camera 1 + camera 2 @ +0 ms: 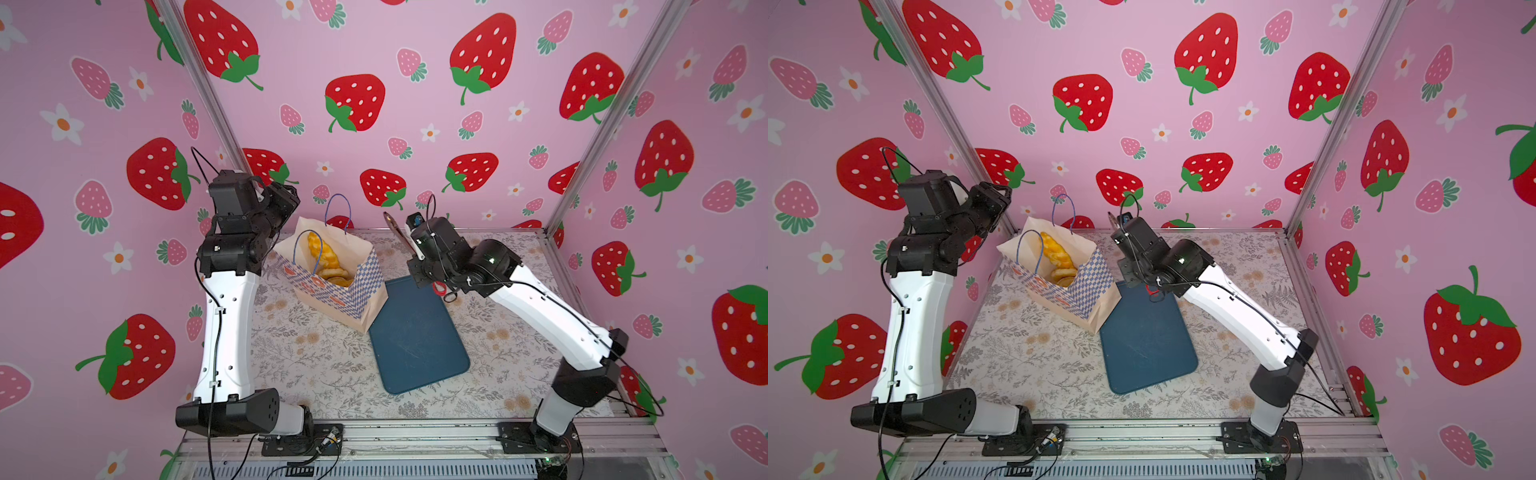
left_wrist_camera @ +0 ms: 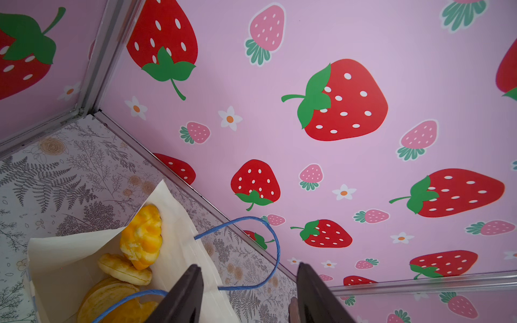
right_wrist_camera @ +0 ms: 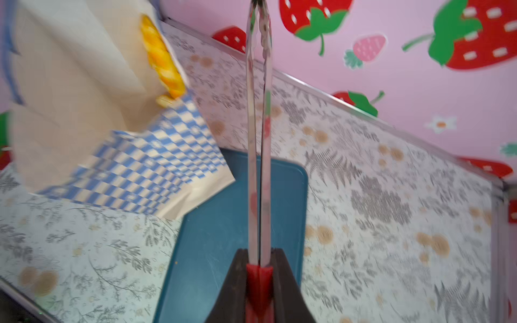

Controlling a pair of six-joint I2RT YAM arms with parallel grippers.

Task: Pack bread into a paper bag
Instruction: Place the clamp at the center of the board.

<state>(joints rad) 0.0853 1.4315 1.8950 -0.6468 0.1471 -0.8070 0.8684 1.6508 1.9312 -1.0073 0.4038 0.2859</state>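
The tray is bare, so my right gripper should swing the tongs down to the clear floral tabletop below it, across the tray from the bag (image 1: 332, 300), and let them go.
The paper bag (image 1: 332, 300) (image 1: 1059, 293) stands open at the back of the table, one lower corner overlapping the tray. Bread lies inside: a golden-yellow croissant (image 1: 322, 250) (image 2: 142, 237) (image 3: 162, 61) leans on the back wall above two golden rings (image 2: 124, 268) (image 2: 107, 297). My left gripper (image 2: 249, 293) is open above the bag's rim, with a blue cord handle (image 2: 275, 243) beyond its fingertips, untouched. To the bag's right, my right gripper (image 3: 259, 260) is shut on red-handled metal tongs (image 3: 258, 112) (image 1: 395, 230); the tong tips are together and empty.
A dark blue tray (image 1: 415, 340) (image 1: 1146, 345) (image 3: 218, 237) lies bare on the floral table, right of the bag. The metal frame rail (image 2: 195, 193) and the pink strawberry walls close in behind the bag. The left arm (image 1: 245, 224) hangs over the bag's left side.
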